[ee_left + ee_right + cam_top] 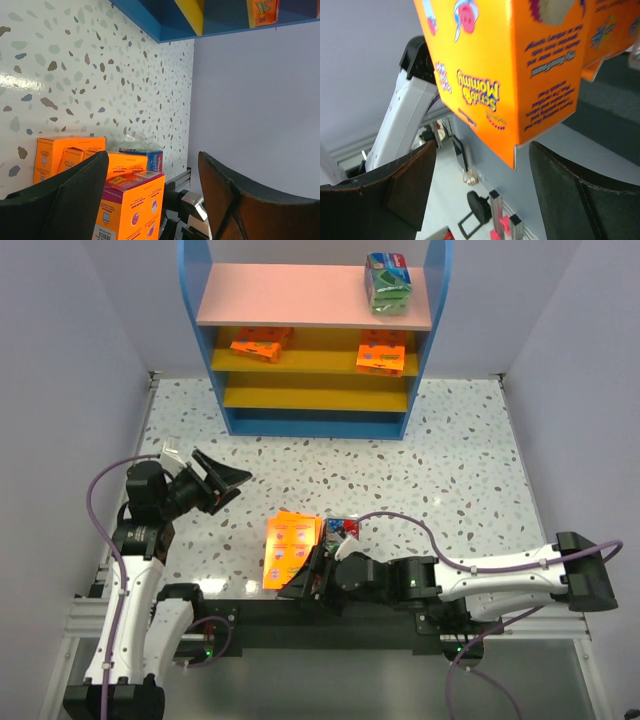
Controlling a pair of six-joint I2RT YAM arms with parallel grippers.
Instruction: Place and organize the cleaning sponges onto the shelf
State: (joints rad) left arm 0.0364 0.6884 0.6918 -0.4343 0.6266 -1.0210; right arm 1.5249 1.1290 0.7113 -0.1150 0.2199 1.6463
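Note:
My right gripper moves outward onto the pack's near corner (518, 137) next, then closes, since the orange pack's end flap hangs just ahead of my open fingers.
The shelf (316, 422) stands at the back, with one green-and-blue sponge pack (386, 282) on its pink top board and orange packs at the left (262, 342) and right (381, 352) of the upper yellow board. Several orange packs (291, 546) and a blue-and-red pack (341, 530) lie at the table's near edge; they also show in the left wrist view (131, 200). My right gripper (309, 585) is open right at the near end of the orange pile; an orange pack's corner (510, 65) hangs just ahead of its jaws (485, 192). My left gripper (222, 480) is open and empty, left of the pile.
Pale walls close in the speckled table (450, 460) on the left, right and back. The shelf's blue base (165, 20) shows at the top of the left wrist view. The arms' mounting rail (300, 615) runs along the near edge just in front of the pile.

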